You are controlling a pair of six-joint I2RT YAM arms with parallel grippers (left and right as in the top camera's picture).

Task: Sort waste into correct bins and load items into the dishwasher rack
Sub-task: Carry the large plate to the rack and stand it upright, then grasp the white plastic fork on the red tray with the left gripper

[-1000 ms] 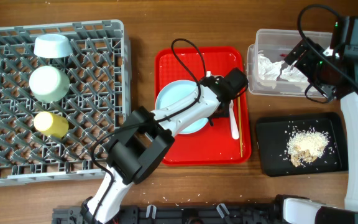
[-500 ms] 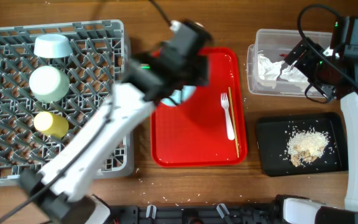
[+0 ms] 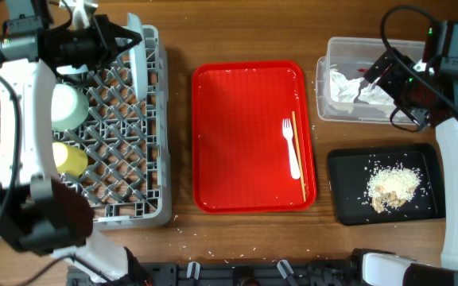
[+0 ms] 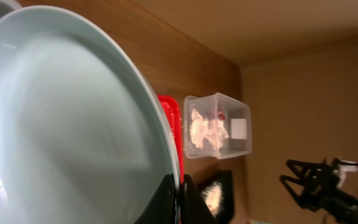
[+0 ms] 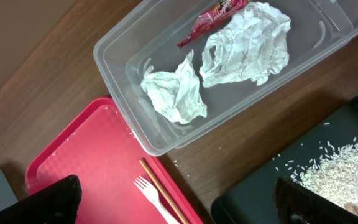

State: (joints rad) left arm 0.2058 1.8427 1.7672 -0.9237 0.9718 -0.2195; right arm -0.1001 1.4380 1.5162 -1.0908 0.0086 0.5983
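Next, my left gripper lowers the plate (image 3: 139,70) toward the rack's side by the red tray (image 3: 245,135), then opens.
My left gripper (image 3: 130,41) is shut on the rim of the light blue plate (image 3: 139,70), which it holds on edge over the right side of the grey dishwasher rack (image 3: 118,135). In the left wrist view the plate (image 4: 67,124) fills the left, with the black fingertips (image 4: 169,199) pinching its edge. The rack holds a pale green bowl (image 3: 66,107) and a yellow cup (image 3: 68,159); a small dish (image 3: 74,70) is mostly hidden under the arm. A white fork (image 3: 293,147) and chopsticks (image 3: 300,155) lie on the red tray (image 3: 245,135). My right gripper (image 5: 185,205) is open above the clear tub's (image 5: 135,130) near corner.
The clear tub (image 3: 328,79) holds crumpled napkins (image 5: 247,43) and a red wrapper (image 5: 213,12). The black tray (image 3: 344,183) at front right carries a heap of rice (image 3: 392,184). Stray rice grains dot the wood near the table's front edge.
The left arm has swung the plate from the red tray leftwards to over the rack. The right arm has not moved.
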